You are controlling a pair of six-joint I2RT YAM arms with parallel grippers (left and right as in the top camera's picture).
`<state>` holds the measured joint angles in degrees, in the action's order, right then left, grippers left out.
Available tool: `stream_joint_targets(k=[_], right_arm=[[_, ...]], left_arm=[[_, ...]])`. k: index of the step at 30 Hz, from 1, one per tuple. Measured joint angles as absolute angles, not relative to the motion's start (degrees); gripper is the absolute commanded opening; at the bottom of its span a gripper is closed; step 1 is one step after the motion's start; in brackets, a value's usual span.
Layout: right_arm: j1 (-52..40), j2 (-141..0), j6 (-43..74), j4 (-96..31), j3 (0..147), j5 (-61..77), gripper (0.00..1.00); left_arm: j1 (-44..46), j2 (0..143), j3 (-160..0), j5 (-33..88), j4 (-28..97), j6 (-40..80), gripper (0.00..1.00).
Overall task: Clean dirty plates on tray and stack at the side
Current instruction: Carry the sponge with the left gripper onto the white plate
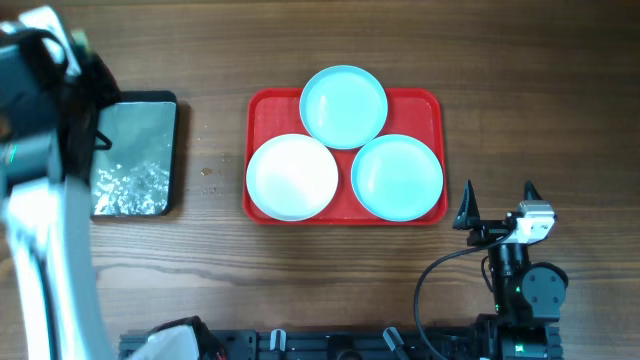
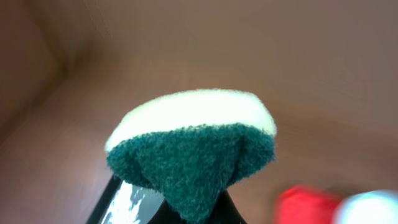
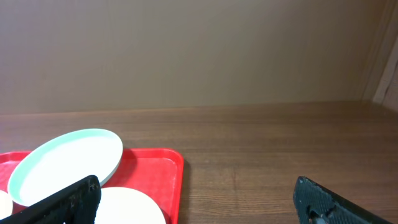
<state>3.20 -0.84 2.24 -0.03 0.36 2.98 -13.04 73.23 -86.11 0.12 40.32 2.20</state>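
I will swing my left gripper over the white plate (image 1: 292,177) next. Then I will tilt it down and bring the sponge down onto the top of the plate.
The red tray (image 1: 268,110) lies mid-table with three plates on it: a turquoise plate (image 1: 343,105) at the back, a white plate (image 1: 292,177) front left and a second turquoise plate (image 1: 397,177) front right. My left gripper (image 1: 90,100) is raised above the far left and is shut on a green-and-white sponge (image 2: 193,155) that hides its fingers. My right gripper (image 1: 497,205) is open and empty, just right of the tray's front right corner. The right wrist view shows the tray (image 3: 155,171), the back plate (image 3: 68,162) and a pale plate (image 3: 127,208) to the left of the open fingers (image 3: 199,199).
A dark pan (image 1: 135,155) of rippling water stands left of the tray, under the left arm; it also shows in the left wrist view (image 2: 124,202). Bare wooden tabletop (image 3: 261,155) lies right of the tray.
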Motion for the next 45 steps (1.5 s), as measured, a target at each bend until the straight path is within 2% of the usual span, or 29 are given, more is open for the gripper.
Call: stream_joint_targets(k=[4,8,12,17,24,27,28,29,30,36,40,42,44,45], right_arm=[[3.2,-0.84,2.24,-0.05,0.36,2.96,1.0],[3.2,-0.84,2.24,-0.05,0.36,2.96,1.0],[3.2,-0.84,2.24,-0.03,0.36,2.96,1.0],[3.2,-0.84,2.24,-0.03,0.36,2.98,1.0],[3.2,-0.84,2.24,-0.05,0.36,2.98,1.0],[3.2,-0.84,2.24,-0.05,0.36,2.96,1.0],[3.2,-0.84,2.24,-0.05,0.36,2.96,1.0],[3.2,-0.84,2.24,-0.05,0.36,2.96,1.0],[3.2,-0.84,2.24,-0.05,0.36,2.96,1.0],[3.2,-0.84,2.24,-0.05,0.36,2.96,1.0],[3.2,-0.84,3.68,2.26,0.36,4.99,1.0],[3.2,-0.84,8.34,4.45,0.34,8.14,1.0],[3.2,-1.02,17.26,15.16,0.36,12.19,1.0],[3.2,-0.95,21.37,22.39,0.32,13.78,1.0]], left_arm=[[-8.21,62.89,-87.7,8.54,44.27,2.22,0.04],[-1.93,64.27,-87.13,17.45,55.24,2.33,0.04],[6.72,74.17,-81.45,21.58,56.86,5.85,0.04],[17.19,91.11,-76.97,21.76,50.85,10.98,0.04],[24.1,112.16,-76.51,13.93,44.12,20.67,0.04],[24.69,114.24,-76.38,11.66,44.34,23.2,0.04],[24.71,114.5,-76.38,11.33,44.34,23.59,0.11],[24.77,114.65,-76.38,10.94,44.31,24.08,0.32],[24.82,114.65,-76.38,10.63,44.31,24.45,0.35],[24.91,114.43,-76.64,10.33,46.11,25.3,0.29],[23.18,111.72,-78.81,10.28,52.29,25.43,0.32],[21.74,108.36,-79.61,10.26,53.41,25.41,0.45],[19.9,102.94,-80.27,10.2,53.93,25.87,1.0],[19.03,100.01,-80.77,10.11,54.02,25.61,1.0]])
